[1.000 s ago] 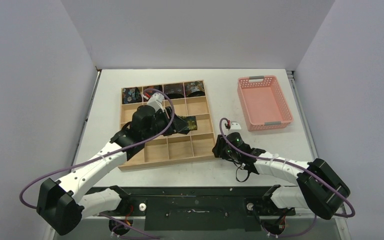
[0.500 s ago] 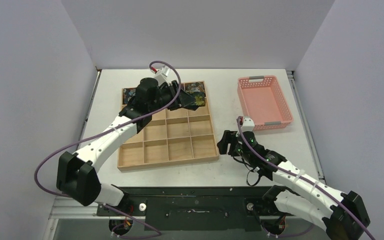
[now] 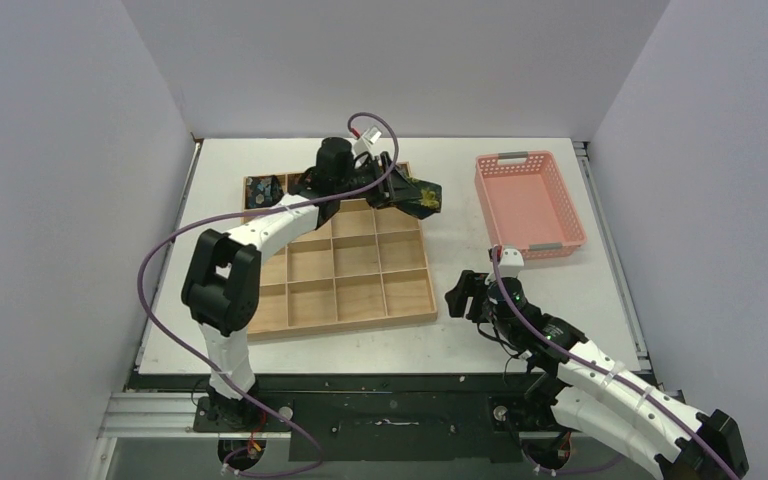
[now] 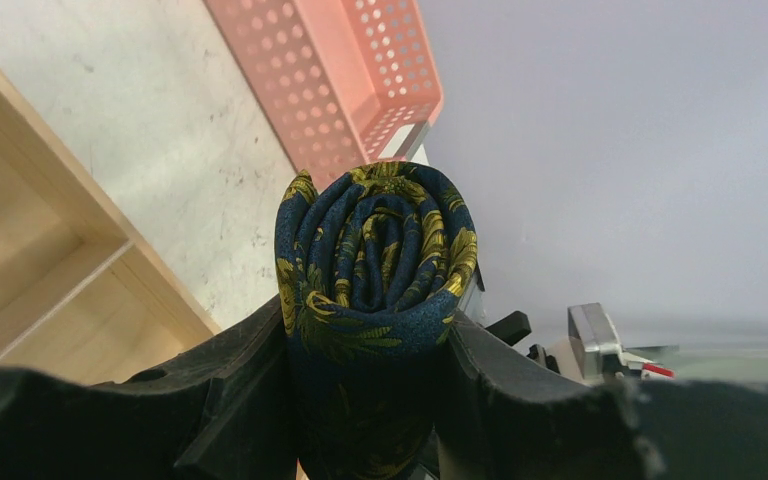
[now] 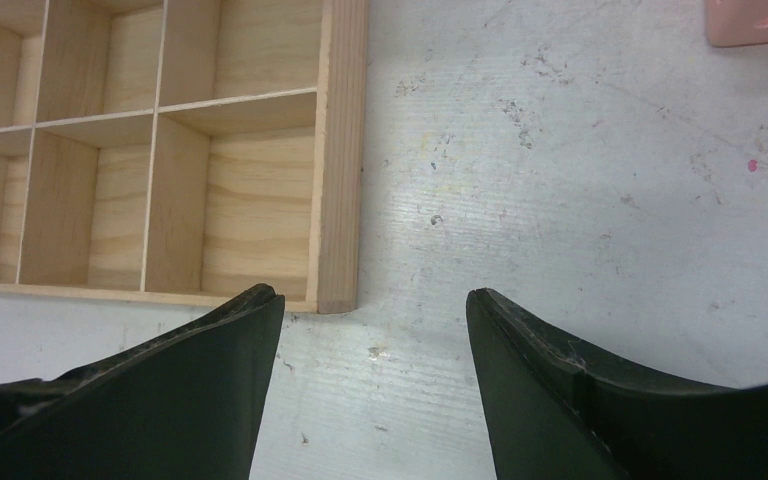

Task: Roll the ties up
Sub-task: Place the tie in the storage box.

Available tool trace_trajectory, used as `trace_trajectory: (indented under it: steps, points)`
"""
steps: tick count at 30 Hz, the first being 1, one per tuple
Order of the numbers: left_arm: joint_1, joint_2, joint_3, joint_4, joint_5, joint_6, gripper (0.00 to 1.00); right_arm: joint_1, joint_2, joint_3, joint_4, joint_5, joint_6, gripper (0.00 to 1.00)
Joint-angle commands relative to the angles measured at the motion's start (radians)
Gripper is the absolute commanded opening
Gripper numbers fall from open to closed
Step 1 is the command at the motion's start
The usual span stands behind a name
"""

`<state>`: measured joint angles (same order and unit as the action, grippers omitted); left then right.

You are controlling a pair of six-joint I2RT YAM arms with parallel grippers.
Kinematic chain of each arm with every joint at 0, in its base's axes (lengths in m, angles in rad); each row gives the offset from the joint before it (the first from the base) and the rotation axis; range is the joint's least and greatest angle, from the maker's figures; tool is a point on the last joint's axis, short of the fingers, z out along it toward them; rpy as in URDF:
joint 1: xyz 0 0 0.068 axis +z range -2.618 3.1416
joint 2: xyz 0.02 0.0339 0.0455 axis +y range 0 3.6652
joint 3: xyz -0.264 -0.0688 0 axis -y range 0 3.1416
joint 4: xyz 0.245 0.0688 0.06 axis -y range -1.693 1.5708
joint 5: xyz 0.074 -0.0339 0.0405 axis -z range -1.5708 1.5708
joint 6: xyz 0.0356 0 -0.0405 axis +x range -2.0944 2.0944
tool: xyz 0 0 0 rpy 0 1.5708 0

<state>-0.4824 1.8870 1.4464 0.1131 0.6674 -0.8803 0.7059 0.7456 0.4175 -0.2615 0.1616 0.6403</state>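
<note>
The tray's basket-side section [image 3: 396, 222] [image 4: 10, 215] beside the back row is empty below my left gripper, so the gripper should next tip downward, lower and let go of the tie there.
My left gripper [image 3: 407, 193] is shut on a rolled tie [image 3: 423, 197], a navy coil with yellow floral print, held in the air over the back right corner of the wooden divided tray [image 3: 335, 300]. In the left wrist view the tie [image 4: 375, 250] stands coil-end up between the gripper's [image 4: 370, 350] fingers. Another coiled tie [image 3: 260, 189] lies in the tray's back left compartment. The arm hides the rest of the back row. My right gripper [image 3: 465, 296] is open and empty, low over the table by the tray's front right corner [image 5: 340, 290]; it also shows in the right wrist view [image 5: 375, 330].
A pink plastic basket [image 3: 528, 205] stands at the back right of the table, and its perforated wall shows in the left wrist view [image 4: 360, 60]. The tray's middle and front compartments [image 5: 250, 200] hold nothing. Grey walls close in on three sides.
My left gripper carried the coiled tie from over the tray's middle to its back right corner, toward the basket. My right arm drew back right and nearer, staying open.
</note>
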Motion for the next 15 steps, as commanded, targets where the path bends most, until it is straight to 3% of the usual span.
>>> trace_trajectory:
  steps: [1,10,15]
  points:
    - [0.015,0.073,0.042,0.116,0.084,-0.074,0.0,-0.006,-0.007,-0.005,0.019,0.017,-0.007,0.68]
    - [0.039,0.221,0.157,-0.106,-0.037,0.031,0.0,-0.008,-0.004,-0.011,0.027,0.017,-0.016,0.68]
    - [0.055,0.268,0.181,-0.142,-0.072,0.039,0.0,-0.009,-0.006,-0.017,0.034,0.022,-0.016,0.68]
